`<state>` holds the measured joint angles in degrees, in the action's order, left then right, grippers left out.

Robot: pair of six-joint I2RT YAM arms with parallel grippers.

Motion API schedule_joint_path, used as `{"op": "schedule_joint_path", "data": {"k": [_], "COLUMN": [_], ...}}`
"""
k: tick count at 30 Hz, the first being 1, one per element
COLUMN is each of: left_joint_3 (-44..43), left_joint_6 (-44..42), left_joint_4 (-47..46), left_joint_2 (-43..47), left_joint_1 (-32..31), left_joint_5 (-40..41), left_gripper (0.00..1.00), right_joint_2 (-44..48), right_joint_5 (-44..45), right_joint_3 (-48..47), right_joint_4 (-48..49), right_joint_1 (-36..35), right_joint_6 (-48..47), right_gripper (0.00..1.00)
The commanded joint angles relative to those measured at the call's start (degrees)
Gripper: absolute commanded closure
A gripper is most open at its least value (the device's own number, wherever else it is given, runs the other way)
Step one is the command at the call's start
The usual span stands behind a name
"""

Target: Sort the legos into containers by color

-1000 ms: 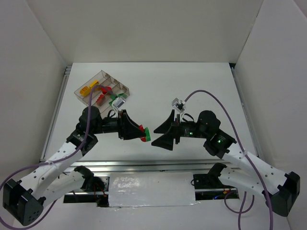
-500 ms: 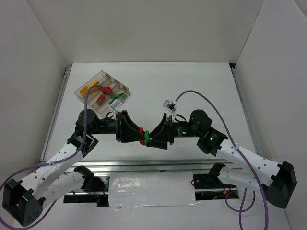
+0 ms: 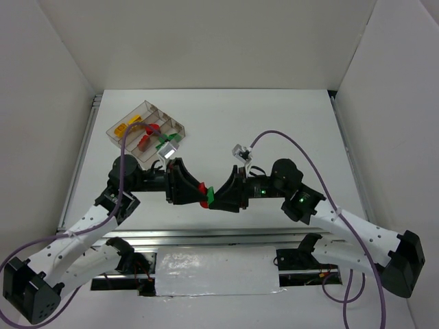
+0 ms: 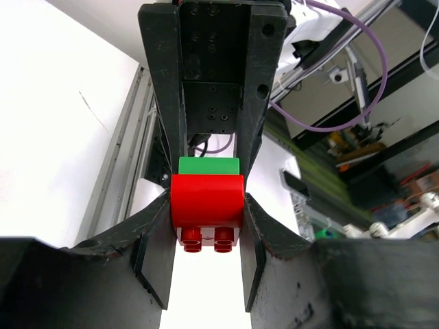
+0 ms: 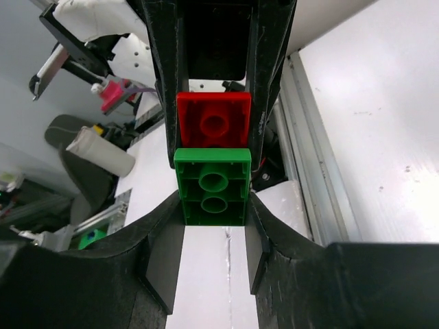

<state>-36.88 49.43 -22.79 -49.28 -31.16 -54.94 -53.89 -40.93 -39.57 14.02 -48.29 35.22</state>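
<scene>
The red lego (image 3: 201,186) comes off the green one next, swings outward over the tray's middle section (image 3: 145,138) and lowers for my left gripper's release, since red legos lie there.
A red lego (image 4: 207,199) and a green lego (image 4: 208,165) are stuck together and held in the air between both arms. My left gripper (image 3: 198,193) is shut on the red lego (image 3: 201,186). My right gripper (image 3: 215,197) faces it, its jaws pressed on the sides of the green lego (image 5: 212,195), with the red lego (image 5: 214,120) beyond. The containers (image 3: 114,124), a clear three-compartment tray, stand at the far left with yellow (image 3: 123,127), red (image 3: 145,141) and green (image 3: 163,144) legos inside, partly hidden by the left wrist camera.
The metal rail (image 3: 206,236) runs along the table's near edge just below the two grippers. White walls close in the table on the left, right and back. A purple cable (image 3: 302,147) arcs over the right arm.
The right arm has moved left up to the left gripper, and its jaws have gone from wide open to shut on the green lego. The left gripper has kept its grip.
</scene>
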Motion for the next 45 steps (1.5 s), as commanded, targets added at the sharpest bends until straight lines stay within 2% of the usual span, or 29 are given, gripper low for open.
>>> {"op": "schedule_joint_path", "data": {"k": [1, 9, 11, 12, 14, 16, 17, 18, 19, 21, 26, 30, 34, 38, 45], "left_joint_3": [-3.98, -8.28, -10.56, -15.01, -23.53, -29.01, -34.34, -37.18, -42.34, -46.16, -54.52, -55.05, -61.44, -63.14, -60.33], "left_joint_6": [-5.04, -8.47, -11.44, -17.81, -25.56, -28.06, -28.77, -28.86, -29.21, -31.4, -30.37, -27.46, -28.77, -28.69, -26.93], "left_joint_4": [4.58, 9.69, 17.65, 29.09, 39.7, 47.45, 53.75, 57.12, 62.28, 64.0, 60.59, 52.7, 51.69, 52.32, 50.03], "left_joint_2": [0.85, -0.38, -1.17, -2.65, -6.77, -10.82, -15.8, -18.37, -21.27, -28.57, -44.37, -49.94, -59.23, -65.41, -68.15], "left_joint_1": [-0.22, 3.73, 6.62, 7.42, 7.95, 7.95, 8.39, 8.74, 9.7, 11.46, 23.67, 29.74, 30.45, 30.54, 30.54], "left_joint_5": [-0.43, -2.54, -0.01, 7.31, 21.11, 36.31, 52.05, 59.26, 70.03, 76.97, 78.84, 73.75, 73.75, 75.41, 74.89], "left_gripper": [1.0, 1.0, 1.0, 1.0, 1.0, 1.0, 1.0, 1.0, 1.0, 1.0, 1.0, 1.0, 1.0, 1.0, 0.85], "right_joint_2": [5.01, 12.31, 12.58, 12.41, 11.79, 11.0, 10.91, 10.82, 11.17, 12.13, 13.63, 14.86, 15.92, 16.45, 13.46], "right_joint_5": [0.59, -0.56, 1.98, 6.08, 9.88, 12.8, 12.8, 12.8, 12.37, 12.27, 13.51, 10.87, 9.2, 9.11, 7.62], "right_joint_3": [2.47, 6.7, 7.05, 6.88, 6.61, 6.18, 6.17, 6.17, 6.61, 7.49, 8.28, 10.3, 11.62, 12.85, 12.68], "right_joint_4": [2.32, -2.15, -4.69, -5.84, -8.73, -10.15, -10.59, -10.59, -10.42, -10.16, -11.38, -9.46, -9.27, -9.1, -6.91], "right_joint_1": [1.61, 11.02, 12.16, 12.17, 12.17, 12.17, 12.17, 12.08, 12.17, 12.08, 11.91, 11.82, 11.73, 11.73, 11.55], "right_joint_6": [-5.42, -7.18, -7.19, -7.53, -7.45, -7.19, -7.27, -7.27, -7.19, -6.92, -6.4, -4.81, -4.55, -4.81, -4.29], "right_gripper": [1.0, 1.0, 1.0, 1.0, 1.0, 1.0, 1.0, 1.0, 1.0, 1.0, 1.0, 1.0, 1.0, 1.0, 1.0]}}
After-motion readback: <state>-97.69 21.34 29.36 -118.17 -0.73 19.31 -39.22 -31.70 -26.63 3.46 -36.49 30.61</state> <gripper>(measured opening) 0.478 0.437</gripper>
